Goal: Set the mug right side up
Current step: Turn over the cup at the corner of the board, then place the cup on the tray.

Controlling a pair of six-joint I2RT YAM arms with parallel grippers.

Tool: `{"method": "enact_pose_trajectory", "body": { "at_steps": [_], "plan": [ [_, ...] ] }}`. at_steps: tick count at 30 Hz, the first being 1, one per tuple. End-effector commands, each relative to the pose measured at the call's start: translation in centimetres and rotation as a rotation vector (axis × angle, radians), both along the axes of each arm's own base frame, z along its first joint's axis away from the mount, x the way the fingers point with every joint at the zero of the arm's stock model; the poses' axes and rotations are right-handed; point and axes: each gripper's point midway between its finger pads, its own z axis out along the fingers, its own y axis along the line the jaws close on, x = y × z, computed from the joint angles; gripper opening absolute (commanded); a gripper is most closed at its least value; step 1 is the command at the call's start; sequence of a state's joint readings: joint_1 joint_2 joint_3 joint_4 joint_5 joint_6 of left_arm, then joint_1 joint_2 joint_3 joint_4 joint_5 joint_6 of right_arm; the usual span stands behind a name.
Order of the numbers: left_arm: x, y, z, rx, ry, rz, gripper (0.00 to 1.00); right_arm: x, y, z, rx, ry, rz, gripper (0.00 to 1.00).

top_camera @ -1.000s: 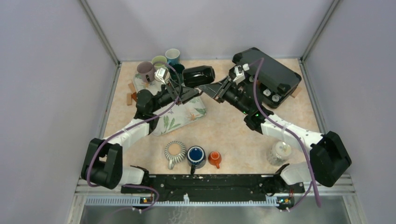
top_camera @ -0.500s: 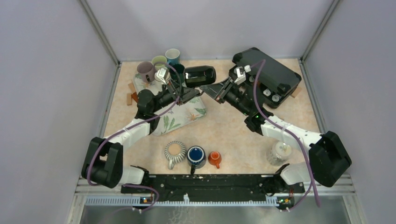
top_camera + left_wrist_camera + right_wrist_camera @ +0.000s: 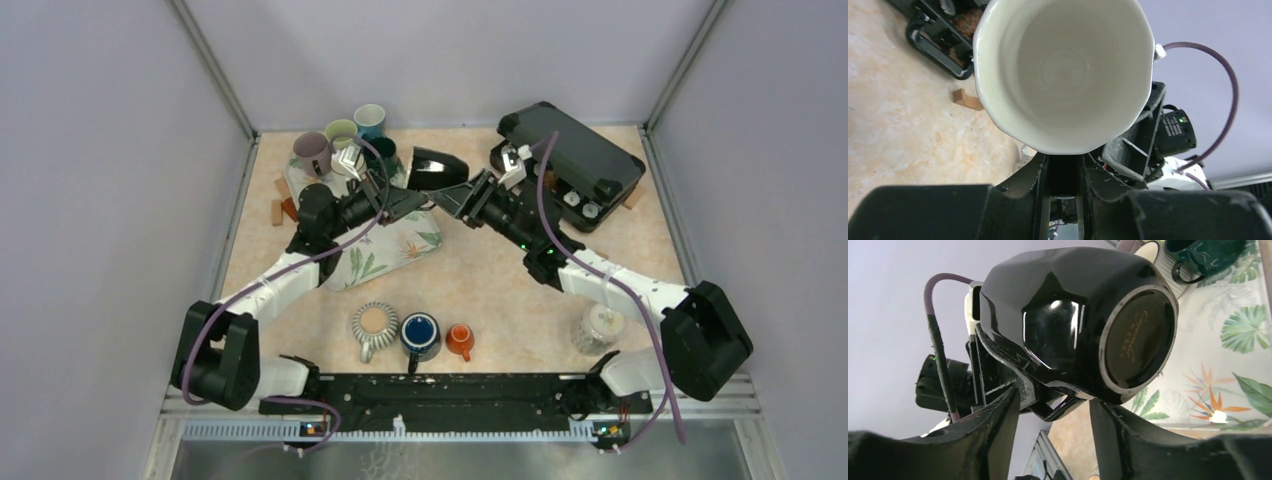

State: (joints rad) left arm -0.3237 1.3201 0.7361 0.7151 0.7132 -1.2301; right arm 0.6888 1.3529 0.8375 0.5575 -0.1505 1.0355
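Observation:
My left gripper swings down to the tray (image 3: 385, 250) by the purple mug, on the side nearer to me, next, righting the sideways black mug, then releases it.
A black mug (image 3: 437, 168) with a white inside hangs in the air between the two arms, above the leaf-print mat (image 3: 385, 250). It lies on its side. Its mouth (image 3: 1063, 70) faces the left wrist camera, and its base (image 3: 1135, 342) faces the right one. My left gripper (image 3: 1064, 165) is shut on the mug's black handle, just under the rim. My right gripper (image 3: 1055, 405) is open, with one finger on each side of the handle and neither pressing on it. Seen from above, the left gripper (image 3: 405, 198) and the right gripper (image 3: 462, 195) meet under the mug.
Several mugs (image 3: 340, 135) stand at the mat's back left corner, and a dark green one (image 3: 1205, 255) is nearest. A black case (image 3: 580, 150) sits at the back right. A striped mug (image 3: 375, 322), a blue mug (image 3: 421, 332), an orange cup (image 3: 460, 340) and a clear jar (image 3: 600, 325) line the front.
My left gripper has shut on the mug's handle and my right gripper has opened its jaws. The mug has shifted slightly right and tipped.

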Motion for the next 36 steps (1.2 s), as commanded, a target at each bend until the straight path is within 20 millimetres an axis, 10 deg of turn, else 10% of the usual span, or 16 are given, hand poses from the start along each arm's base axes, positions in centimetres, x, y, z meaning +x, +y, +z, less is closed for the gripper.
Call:
{"method": "enact_pose_trajectory", "body": {
  "at_steps": [1, 17, 36],
  "plan": [
    [0.6, 0.8, 4.5, 0.005, -0.182, 0.081, 0.0, 0.2, -0.7, 1.9, -0.004, -0.073, -0.035, 0.55],
    [3.6, 4.6, 2.9, 0.302, -0.194, 0.349, 0.0, 0.6, -2.4, -1.7, -0.197, -0.022, -0.102, 0.94],
    [5.3, 18.3, -2.0, 0.871, -0.027, 0.824, 0.0, -0.5, -5.4, -1.5, -0.39, -0.076, -0.139, 0.99]
  ]
}}
